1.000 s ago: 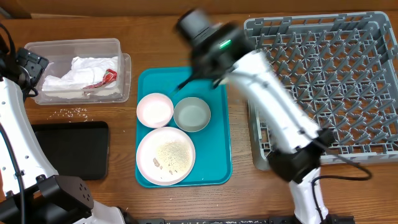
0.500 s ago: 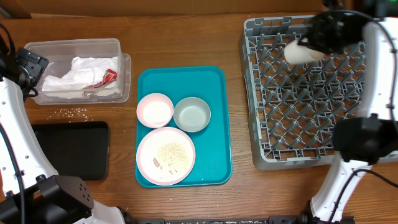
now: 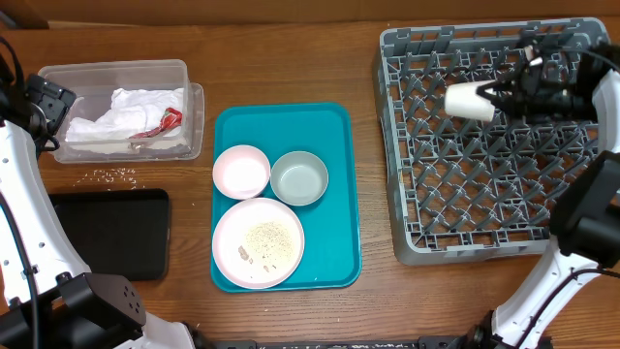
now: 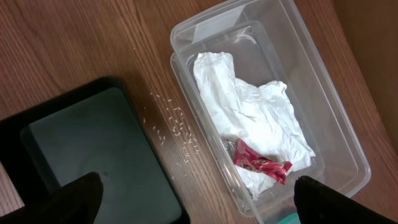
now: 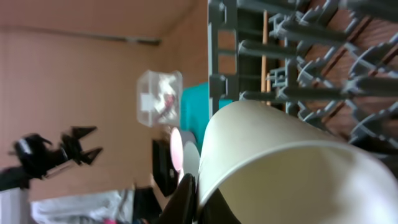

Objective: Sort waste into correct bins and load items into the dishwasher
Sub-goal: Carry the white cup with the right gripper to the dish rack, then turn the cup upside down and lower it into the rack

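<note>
I should lower the small white cup with my right gripper, as it is still above empty pegs, down among them in the grey dish rack [image 3: 407, 247], then open.
My right gripper [image 3: 496, 95] is shut on the small white cup [image 3: 468, 100], held on its side over the upper part of the grey dish rack [image 3: 407, 247]. The cup fills the lower right of the right wrist view [image 5: 280, 162]. Crumpled white napkins with a red scrap [image 3: 131, 114] lie in the clear tub [image 3: 116, 70]; they also show in the left wrist view [image 4: 249, 118]. Rice crumbs [image 3: 113, 175] lie on the table beside the black tray [image 3: 107, 233]. The pink plate [image 3: 258, 242] with crumbs, pink bowl [image 3: 241, 171] and metal bowl [image 3: 299, 177] sit on the teal tray [image 3: 339, 194]. My left gripper [image 4: 193, 202] is open above the tub's edge and the black tray.
The left arm's white links run down the left edge of the table. The right arm's base stands at the lower right, beside the rack. Bare wood lies between the teal tray and the rack.
My right arm has swung from above the teal tray to over the rack, carrying the white cup, which now hangs lower over the rack's upper part. The left arm has not moved.
</note>
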Motion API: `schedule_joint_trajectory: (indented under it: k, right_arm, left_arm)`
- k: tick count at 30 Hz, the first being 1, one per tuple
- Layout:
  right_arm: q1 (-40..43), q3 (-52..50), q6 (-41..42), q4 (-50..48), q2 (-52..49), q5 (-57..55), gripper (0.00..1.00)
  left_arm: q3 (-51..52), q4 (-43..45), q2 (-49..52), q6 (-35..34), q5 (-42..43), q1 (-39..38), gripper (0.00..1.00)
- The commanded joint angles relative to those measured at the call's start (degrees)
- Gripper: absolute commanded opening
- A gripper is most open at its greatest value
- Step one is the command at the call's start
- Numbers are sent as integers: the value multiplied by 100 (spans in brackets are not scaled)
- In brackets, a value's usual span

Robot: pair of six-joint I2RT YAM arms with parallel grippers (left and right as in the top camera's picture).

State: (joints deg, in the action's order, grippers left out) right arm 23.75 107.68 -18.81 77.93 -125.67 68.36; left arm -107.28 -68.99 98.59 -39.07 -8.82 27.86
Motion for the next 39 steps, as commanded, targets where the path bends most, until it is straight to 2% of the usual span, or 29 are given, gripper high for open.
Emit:
schedule_joint_trajectory:
  k: [1,6,10,14,34,39]
  right_arm:
    - [188,-367,367,-409,133,726,4]
    - [452,-584,1451,-1408,125,800,4]
    - [448,-584,1484,-1744,125,1394,4]
    - [376,-584,1659,-1945,122,1425,4]
    - [295,-603,1993,-1720,-455,1073,4]
    - [420,-592,2100,-1648,-442,398,4]
  left_arm:
    - [0,2,50,-79,-57,-13,100]
    - [0,2,50,-79,-59,-13,100]
    - [0,2,50,-79,-59,-13,100]
    - [0,2,50,-79,-59,-13,100]
    - [0,2,50,-79,-57,-13,100]
    - [0,4,50,-79,-59,-13,100]
